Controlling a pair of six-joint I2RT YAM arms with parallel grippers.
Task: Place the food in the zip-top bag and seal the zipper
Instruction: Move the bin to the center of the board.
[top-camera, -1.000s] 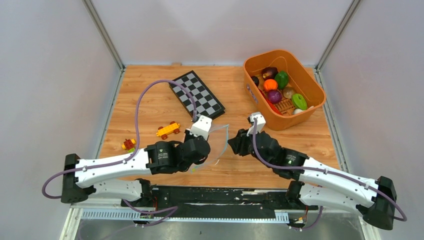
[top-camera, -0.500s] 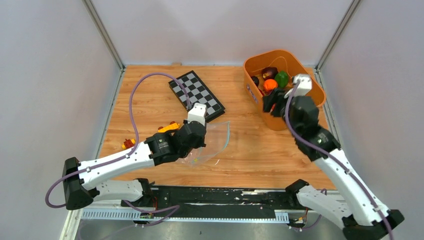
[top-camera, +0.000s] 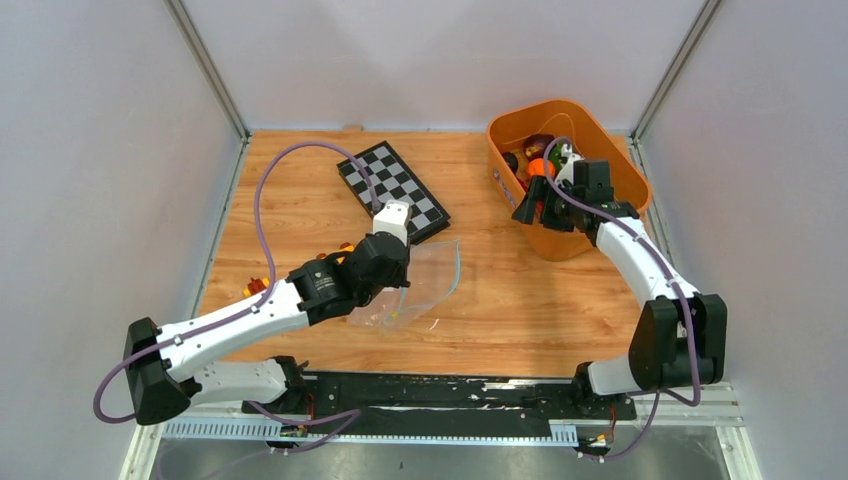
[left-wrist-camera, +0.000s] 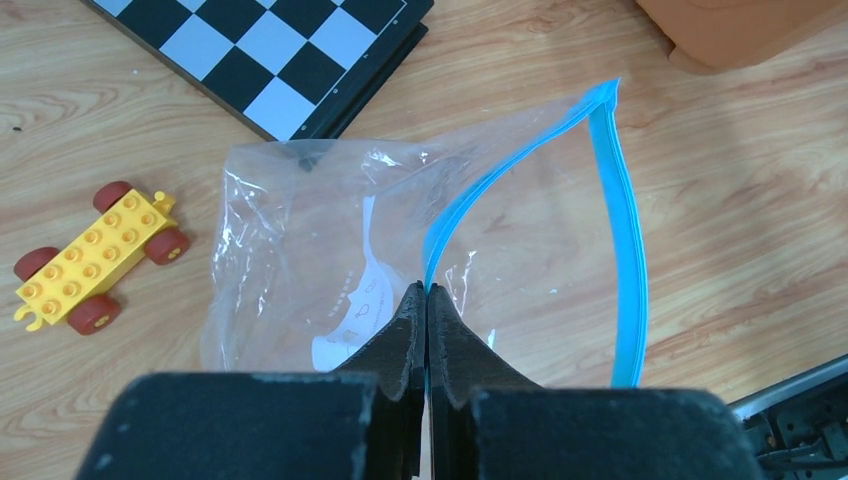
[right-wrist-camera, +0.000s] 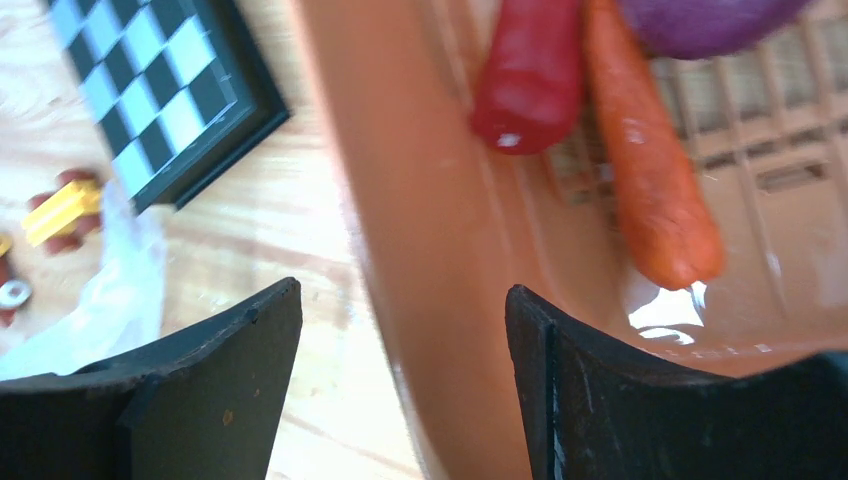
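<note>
Next I will move my right gripper up off the basket side it straddles, then outward and down onto the black piece (top-camera: 511, 160), which lies uncovered beside the orange fruit.
The clear zip-top bag (top-camera: 420, 285) lies open on the table centre. My left gripper (left-wrist-camera: 427, 290) is shut on its light-blue zipper (left-wrist-camera: 628, 235), pinching one lip; the other lip arcs away, so the mouth gapes. The bag (left-wrist-camera: 300, 240) is empty, its white label (left-wrist-camera: 352, 320) showing. My right gripper (right-wrist-camera: 400, 295) is open and empty, straddling the near-left wall of the orange basket (right-wrist-camera: 420, 200); it shows in the top view (top-camera: 535, 207). Food in the basket: a red piece (right-wrist-camera: 530, 70), an orange carrot (right-wrist-camera: 650, 170), a purple piece (right-wrist-camera: 700, 15), an orange fruit (top-camera: 540, 167).
The orange basket (top-camera: 625, 205) stands at the back right. A folded chessboard (top-camera: 393, 188) lies behind the bag. A yellow toy car (left-wrist-camera: 92, 258) sits left of the bag, and a small brick piece (top-camera: 258, 288) lies by my left arm.
My right arm has swung from beside the bag up to the basket and lowered over its near-left wall. My left gripper has shifted slightly back-left, still holding the bag, which now lies flatter.
</note>
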